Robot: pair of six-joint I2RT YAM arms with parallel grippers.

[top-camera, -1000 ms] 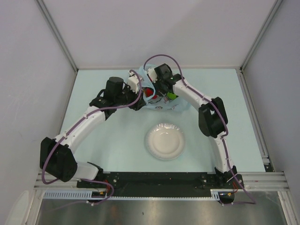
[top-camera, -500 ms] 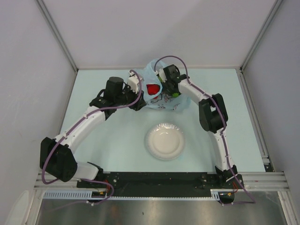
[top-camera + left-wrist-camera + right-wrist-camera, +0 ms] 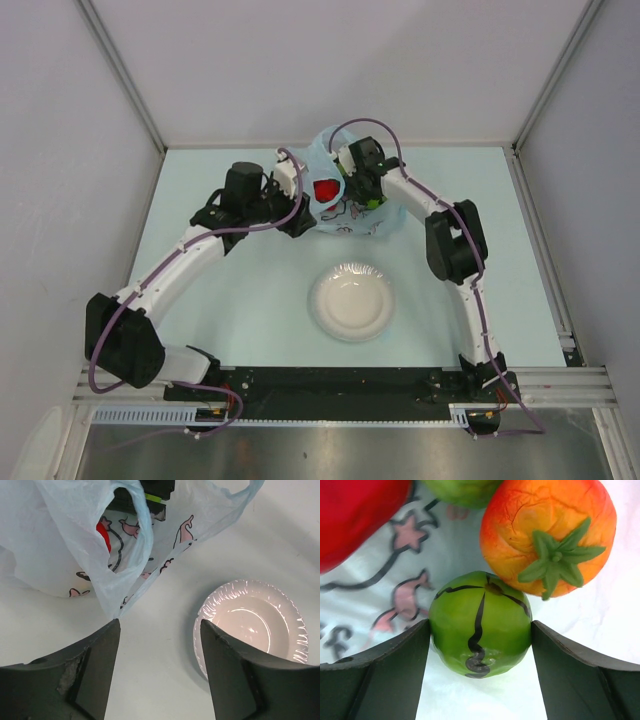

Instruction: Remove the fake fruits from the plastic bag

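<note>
The bag's drooping rim fold [image 3: 317,209] [image 3: 117,598] hangs nearest the open fingers, so I will move my left gripper outward and to the right in the top view, onto that fold.
The light-blue plastic bag [image 3: 350,215] with its pink cartoon print lies at the back middle of the table. Its mouth is held up, and a red fruit [image 3: 325,189] shows inside. My right gripper [image 3: 480,626] is inside the bag, its fingers [image 3: 385,680] pressed against both sides of a green fruit [image 3: 480,605] with black lines. An orange fruit [image 3: 547,535] with a green stalk touches it, and the red fruit [image 3: 355,515] lies to the upper left. My left gripper [image 3: 160,622] is open over bare table, its left fingertip at the bag's [image 3: 65,540] lower edge.
A white round plate [image 3: 350,302] sits on the table in front of the bag, holding nothing; it also shows to the right of my left gripper as the plate [image 3: 250,620]. Grey walls close the table on three sides.
The right gripper pushed deeper into the bag and the bag's mouth rose, showing the red fruit more plainly. The left arm barely moved.
</note>
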